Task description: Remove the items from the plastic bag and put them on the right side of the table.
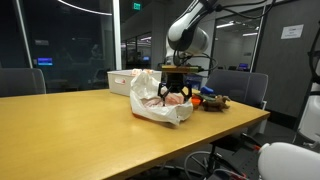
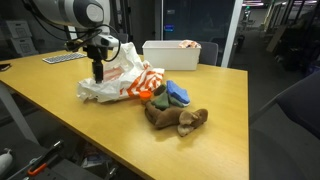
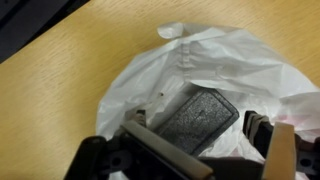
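Note:
The dark grey item [image 3: 199,121] lies below my gripper between its spread fingers, so the gripper moves down into the open bag [image 3: 215,60] next and closes on it.
A white plastic bag with orange print [image 1: 155,100] lies on the wooden table and shows in both exterior views [image 2: 125,72]. In the wrist view the bag [image 3: 215,60] is open, and a dark grey flat rectangular item [image 3: 200,115] lies inside it. My gripper [image 3: 205,138] is open just above the bag's mouth, with one finger on each side of the grey item. The right finger stands apart from it. In the exterior views the gripper [image 1: 176,96] [image 2: 98,70] points down into the bag.
A brown plush toy [image 2: 177,119], a blue cloth [image 2: 178,95] and green and orange items lie beside the bag [image 1: 210,100]. A white bin [image 2: 172,52] stands at the back of the table. Chairs stand around the table.

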Controlling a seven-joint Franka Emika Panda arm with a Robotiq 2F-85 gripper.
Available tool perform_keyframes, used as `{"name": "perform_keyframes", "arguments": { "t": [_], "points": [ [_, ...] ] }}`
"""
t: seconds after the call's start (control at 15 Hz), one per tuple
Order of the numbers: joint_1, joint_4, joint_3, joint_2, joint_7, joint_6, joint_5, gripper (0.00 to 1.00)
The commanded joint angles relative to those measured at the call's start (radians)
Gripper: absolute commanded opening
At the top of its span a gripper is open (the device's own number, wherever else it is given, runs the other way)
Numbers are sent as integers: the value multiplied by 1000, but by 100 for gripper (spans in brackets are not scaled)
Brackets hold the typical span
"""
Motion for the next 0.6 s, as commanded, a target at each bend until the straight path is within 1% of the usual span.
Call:
{"name": "perform_keyframes", "arguments": {
  "t": [0.0,0.07,0.4,0.53],
  "points": [
    [-13,-12,8,19,1,39,-2,100],
    [-14,-14,7,31,-14,67,1,100],
    [-20,-17,-15,100,21,212,-29,100],
    [-13,-19,-35,121,69,254,-70,100]
  ]
}}
